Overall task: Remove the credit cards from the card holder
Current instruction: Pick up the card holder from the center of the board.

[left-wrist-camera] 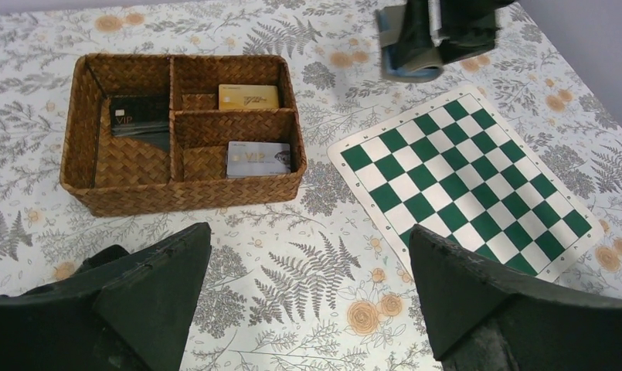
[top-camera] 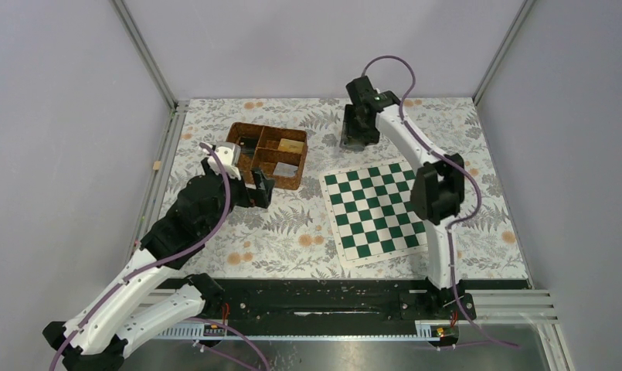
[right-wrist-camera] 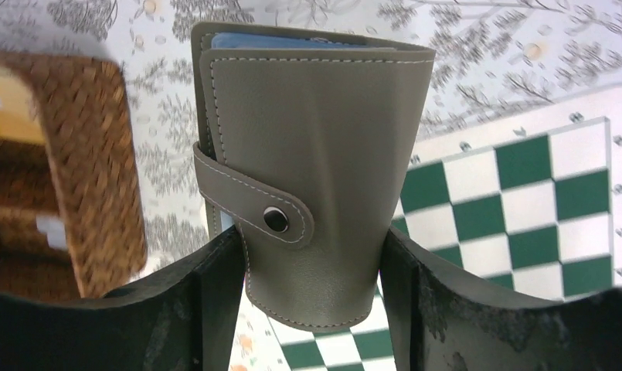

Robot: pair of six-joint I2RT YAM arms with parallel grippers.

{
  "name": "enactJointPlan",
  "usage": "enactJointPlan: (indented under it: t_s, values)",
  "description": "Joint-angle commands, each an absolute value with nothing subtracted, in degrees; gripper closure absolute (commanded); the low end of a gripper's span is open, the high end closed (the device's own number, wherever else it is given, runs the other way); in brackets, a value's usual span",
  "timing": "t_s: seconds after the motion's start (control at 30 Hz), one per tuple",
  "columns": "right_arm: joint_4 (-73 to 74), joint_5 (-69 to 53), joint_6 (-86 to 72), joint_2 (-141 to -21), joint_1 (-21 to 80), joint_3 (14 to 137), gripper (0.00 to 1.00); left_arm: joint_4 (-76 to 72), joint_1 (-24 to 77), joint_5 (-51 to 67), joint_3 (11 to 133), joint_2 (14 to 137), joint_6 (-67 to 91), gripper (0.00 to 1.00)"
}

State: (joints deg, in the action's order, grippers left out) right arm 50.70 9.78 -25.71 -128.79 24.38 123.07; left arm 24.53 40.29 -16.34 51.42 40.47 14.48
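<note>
The right gripper moves back and down next to release the card holder on clear cloth beside the mat, since that lies below and back from the gripper.
The grey card holder (right-wrist-camera: pixel 315 147) is folded shut, its snap strap wrapped round its left edge and light blue showing at its top. My right gripper (right-wrist-camera: pixel 309 236) is shut on its lower end and holds it above the far side of the table (top-camera: pixel 358 127). The card holder also shows in the left wrist view (left-wrist-camera: pixel 406 48). A black card (left-wrist-camera: pixel 137 116), a gold card (left-wrist-camera: pixel 248 97) and a silver card (left-wrist-camera: pixel 258 158) lie in separate compartments of the wicker basket (left-wrist-camera: pixel 184 197). My left gripper (left-wrist-camera: pixel 309 232) is open and empty, just near of the basket (top-camera: pixel 261 189).
The wicker basket (top-camera: pixel 246 133) sits at the back left on the floral cloth. A green and white chessboard mat (top-camera: pixel 377 209) lies to its right, below the held card holder. Metal frame posts and grey walls close in the table's sides.
</note>
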Motion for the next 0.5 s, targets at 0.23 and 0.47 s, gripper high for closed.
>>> enactJointPlan:
  t_s: [0.23,0.47]
  values:
    - [34.7,2.2,-25.4,-88.4,31.5,78.3,0.40,30.5,40.0,-4.6,49.0,40.9,37.9,0.07]
    - [12.7,-6.9,-35.7,-69.8,46.0,49.1,0.40,22.5,40.0,6.9,39.2,38.7,47.0,0.16]
